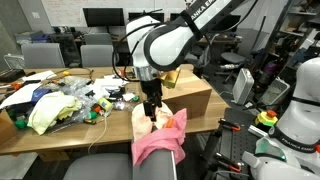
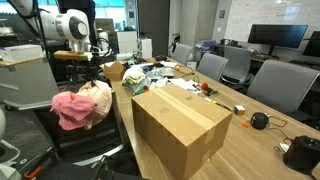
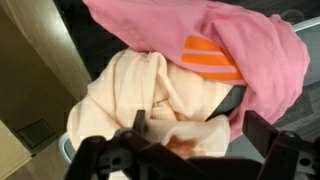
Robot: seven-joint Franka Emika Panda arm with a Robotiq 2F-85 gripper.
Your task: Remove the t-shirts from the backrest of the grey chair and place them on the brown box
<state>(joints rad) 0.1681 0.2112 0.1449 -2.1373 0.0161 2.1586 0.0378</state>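
Note:
The fold of the cream t-shirt is just below my gripper, already between its open fingers, so I need to go down a little and close on it next.
A pink t-shirt (image 1: 160,143) and a cream t-shirt (image 1: 141,120) hang over the backrest of the grey chair (image 1: 105,166). Both show in an exterior view, pink (image 2: 70,108) and cream (image 2: 99,97). The brown box (image 1: 188,95) stands on the table beside the chair and is large in an exterior view (image 2: 180,125). My gripper (image 1: 152,108) is just above the shirts. In the wrist view my gripper (image 3: 200,135) is open, its fingers wide apart with a fold of the cream t-shirt (image 3: 125,90) between them. The pink t-shirt (image 3: 255,50) lies beyond it.
The wooden table (image 1: 60,132) carries clutter, including a yellow-white cloth (image 1: 43,112) and small items (image 1: 105,98). Office chairs (image 2: 275,85) and monitors (image 1: 103,17) surround it. A black device (image 2: 260,121) lies on the table past the box.

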